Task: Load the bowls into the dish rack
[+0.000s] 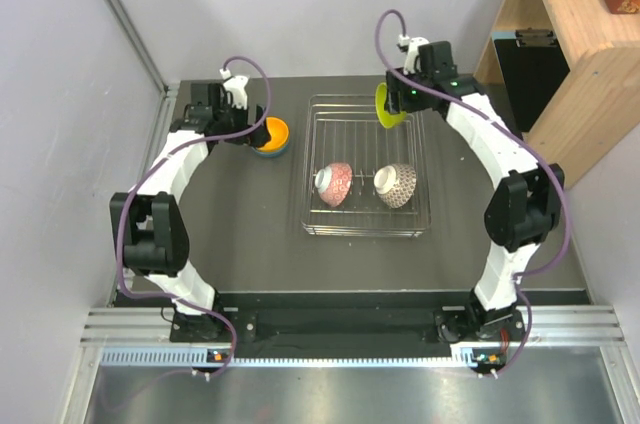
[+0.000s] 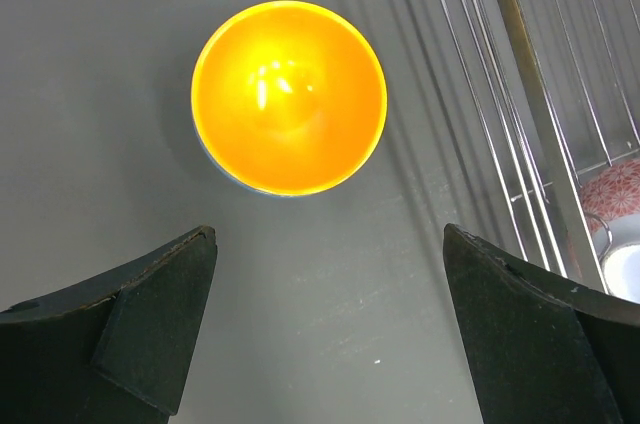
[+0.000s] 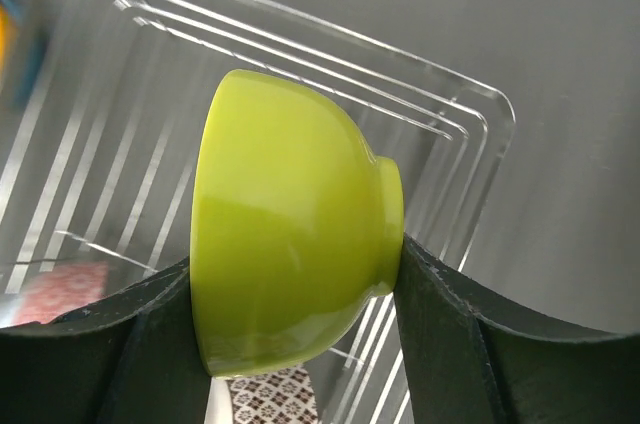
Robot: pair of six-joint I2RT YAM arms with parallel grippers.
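I will lower my right gripper into the far end of the rack next and tilt its fingers toward the shelf, because the wires beyond the brownish-grey patterned bowl (image 1: 396, 185) are empty.
The wire dish rack (image 1: 365, 224) sits mid-table. In it the pinkish-red patterned bowl (image 1: 335, 184) and the brownish-grey patterned bowl (image 1: 396, 185) lie on their sides. My right gripper (image 1: 400, 104) is shut on the lime-yellow bowl (image 3: 290, 224), held on edge above the rack's far right corner (image 3: 480, 134). The orange bowl (image 2: 289, 96), blue on the outside, stands upright on the table left of the rack. My left gripper (image 2: 328, 274) is open and empty, just short of the orange bowl.
A wooden shelf (image 1: 575, 54) with books stands on the table at the back right. A grey wall panel (image 1: 60, 124) runs along the left side. The rack's left edge (image 2: 530, 114) lies right of my left gripper.
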